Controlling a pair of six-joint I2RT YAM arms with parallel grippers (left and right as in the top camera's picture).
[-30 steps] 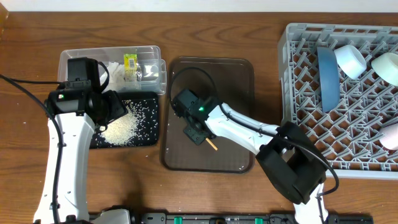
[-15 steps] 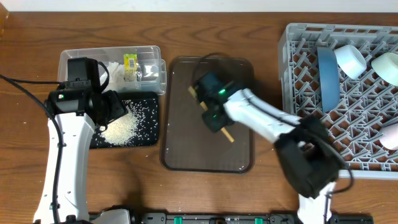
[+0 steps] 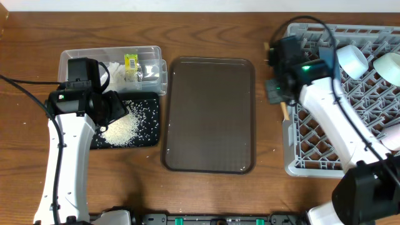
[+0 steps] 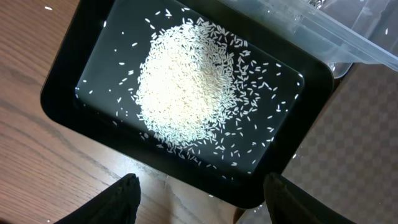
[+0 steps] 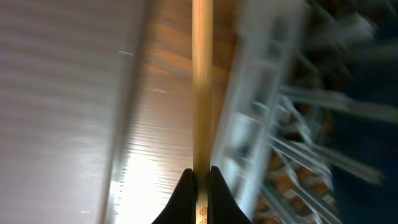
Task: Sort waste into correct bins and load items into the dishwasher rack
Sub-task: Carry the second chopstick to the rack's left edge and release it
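Observation:
My right gripper first moves across the rack's side toward the dark blue dish next, over the rack's open grid, to get the chopsticks inside the rack.
My right gripper (image 3: 279, 95) is shut on one wooden chopstick (image 5: 201, 87) and holds it at the left wall of the grey dishwasher rack (image 3: 294, 164); one end shows below the gripper (image 3: 283, 112). The wrist view is blurred. The rack holds the dark blue dish (image 3: 329, 78), a white bowl (image 3: 352, 60), a mint-green bowl (image 3: 389, 65) and a pink bowl (image 3: 392, 135). My left gripper (image 4: 199, 199) is open and empty above the near edge of the black tray (image 4: 68, 74) with a heap of rice (image 4: 186, 87). The clear tub (image 3: 69, 59) holds the yellow-green wrapper (image 3: 131, 64) and tissue (image 3: 115, 69).
The brown serving tray (image 3: 209, 112) lies bare between the bins and the rack. The clear tub's edge shows in the left wrist view (image 4: 348, 40). A few rice grains lie on the wood by the black tray.
My right gripper has carried one chopstick off the brown tray and right to the rack's left wall. The left arm has not moved.

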